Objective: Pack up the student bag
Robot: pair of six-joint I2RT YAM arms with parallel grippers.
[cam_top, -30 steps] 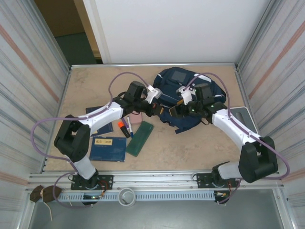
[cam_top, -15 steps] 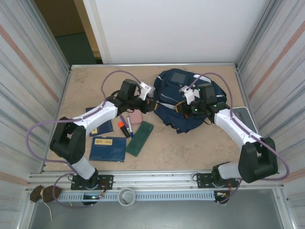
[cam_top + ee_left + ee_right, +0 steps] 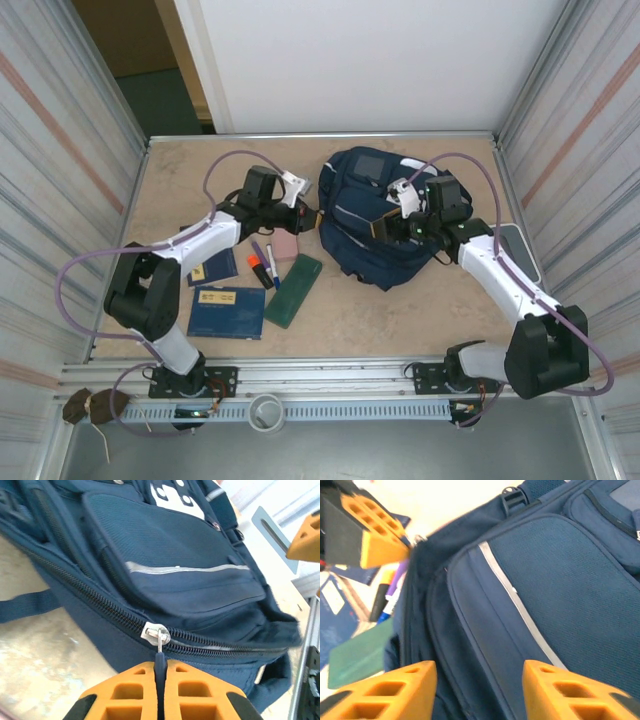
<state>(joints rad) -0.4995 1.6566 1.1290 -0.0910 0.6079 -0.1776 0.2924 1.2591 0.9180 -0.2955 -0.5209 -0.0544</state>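
The zipper teeth beyond the slider [image 3: 156, 632] are still closed, so my left gripper should next move outward along the zipper's far part [image 3: 45, 562] and let go of the dark pull tab there.
The student bag [image 3: 375, 215], a navy backpack with thin light stripes, lies at the back middle of the table. My left gripper [image 3: 160, 667] is at the bag's left side, shut on the dark zipper pull [image 3: 160, 661] that hangs from the silver slider [image 3: 156, 632] of the main zipper. In the top view this left gripper [image 3: 308, 215] sits against the bag's left edge. My right gripper [image 3: 480, 680] is open over the bag's front pocket [image 3: 545, 590], with fabric below and nothing held. It shows above the bag's right half as the right gripper [image 3: 385, 225].
Left of the bag lie a pink case [image 3: 285, 246], markers [image 3: 262, 265], a green case [image 3: 293, 290], a blue notebook [image 3: 225, 310] and a darker notebook [image 3: 212, 264]. A grey plate [image 3: 510, 243] lies by the right wall. Metal walls close in both sides.
My left gripper has drawn back to the left with the zipper pull in it. The right gripper has shifted right over the bag. The bag's lower part now lies smoother.
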